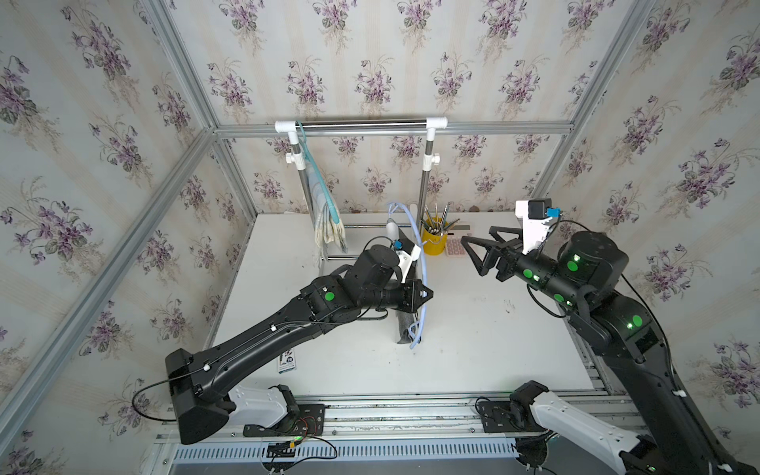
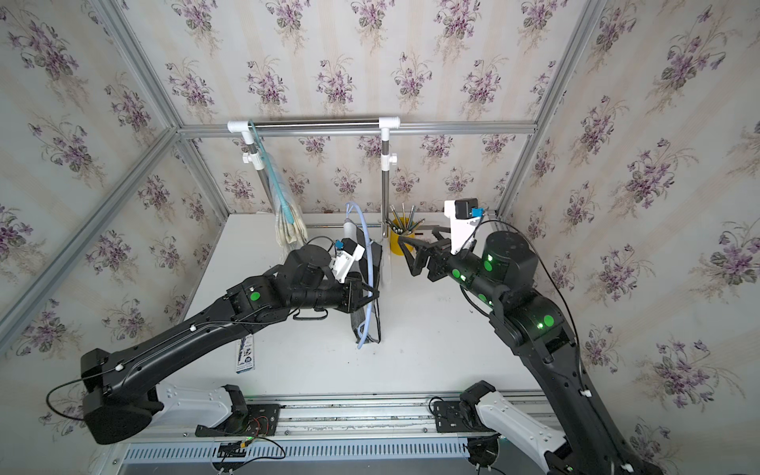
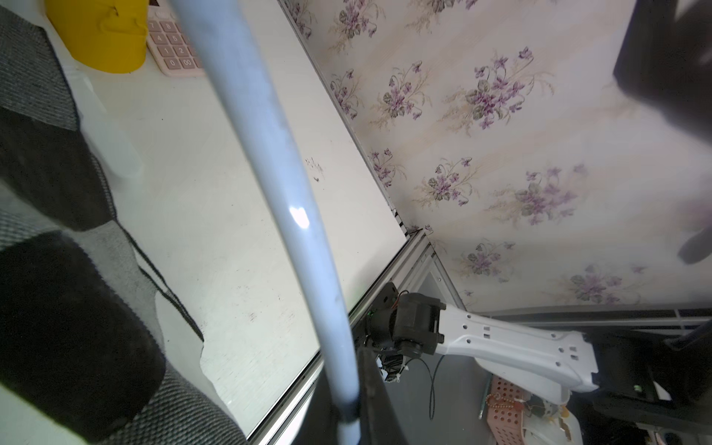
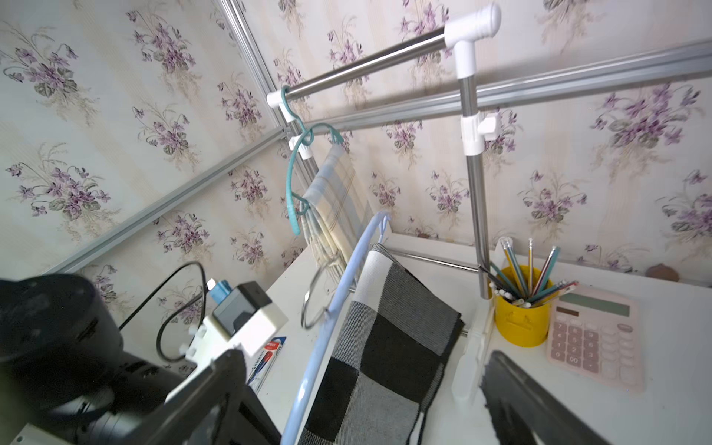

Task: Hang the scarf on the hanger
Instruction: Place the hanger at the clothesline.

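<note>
Next, my left gripper lifts up and outward to the free part of the clothes rail's bar. It releases the light blue hanger there, since the scarf already drapes over it.
My left gripper is shut on the rim of a light blue hanger, held on edge above the middle of the table. A black, grey and white checked scarf is draped over the hanger and hangs down beside it toward the table. To the right and apart from both, my right gripper stands open and empty, its jaws wide and pointing toward the scarf.
A clothes rail stands at the back. A teal hanger with a pale plaid cloth hangs at its left end. A yellow pencil cup and pink calculator sit back right. A pen packet lies under the left arm.
</note>
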Robot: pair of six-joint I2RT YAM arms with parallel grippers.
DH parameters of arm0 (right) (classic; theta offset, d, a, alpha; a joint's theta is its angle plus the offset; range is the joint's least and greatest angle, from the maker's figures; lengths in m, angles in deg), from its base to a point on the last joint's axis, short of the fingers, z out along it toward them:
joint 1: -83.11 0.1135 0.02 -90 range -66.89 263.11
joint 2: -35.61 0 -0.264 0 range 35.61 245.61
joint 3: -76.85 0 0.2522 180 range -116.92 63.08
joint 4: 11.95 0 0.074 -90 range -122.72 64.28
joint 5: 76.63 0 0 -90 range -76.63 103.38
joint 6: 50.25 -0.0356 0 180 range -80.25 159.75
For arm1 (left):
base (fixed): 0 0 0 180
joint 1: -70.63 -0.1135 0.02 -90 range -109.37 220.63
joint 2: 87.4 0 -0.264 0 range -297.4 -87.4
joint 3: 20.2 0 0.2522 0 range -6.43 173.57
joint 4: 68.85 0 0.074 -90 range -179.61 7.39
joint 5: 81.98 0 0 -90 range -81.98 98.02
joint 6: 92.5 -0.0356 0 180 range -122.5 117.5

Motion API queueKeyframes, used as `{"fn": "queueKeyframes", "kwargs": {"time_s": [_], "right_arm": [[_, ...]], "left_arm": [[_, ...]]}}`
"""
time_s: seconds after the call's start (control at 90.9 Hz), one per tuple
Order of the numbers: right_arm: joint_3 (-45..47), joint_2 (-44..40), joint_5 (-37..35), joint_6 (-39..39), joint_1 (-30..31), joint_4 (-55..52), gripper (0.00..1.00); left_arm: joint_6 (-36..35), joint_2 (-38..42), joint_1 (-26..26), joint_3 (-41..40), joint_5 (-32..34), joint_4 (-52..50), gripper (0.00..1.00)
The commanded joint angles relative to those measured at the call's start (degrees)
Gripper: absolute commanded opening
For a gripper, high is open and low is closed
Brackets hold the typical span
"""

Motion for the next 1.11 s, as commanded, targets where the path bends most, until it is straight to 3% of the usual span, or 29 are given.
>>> {"fn": "queueKeyframes", "kwargs": {"time_s": [0.0, 0.198, 0.495, 0.803, 1.1], "right_arm": [[3.2, -3.5, -7.3, 1.5, -0.1, 5.9, 1.00], [8.8, -8.4, -7.7, 1.8, -0.1, 9.5, 1.00], [8.8, -7.8, -6.1, 1.7, -0.1, 7.4, 1.00], [9.7, -8.1, -5.4, 2.1, -0.1, 6.0, 1.00], [8.7, -5.7, -2.6, 0.3, -0.1, 5.5, 0.99]], "left_arm": [[-0.4, 0.4, -4.4, 2.7, -7.9, 6.7, 0.00], [1.6, -3.9, -14.0, 13.7, -18.2, 4.9, 0.00], [15.6, -15.6, -25.3, 26.5, -30.4, 12.4, 0.00], [24.8, -26.5, -29.4, 39.6, -35.8, 18.0, 0.00], [28.5, -35.3, -33.7, 52.0, -37.2, 14.4, 0.00]]}}
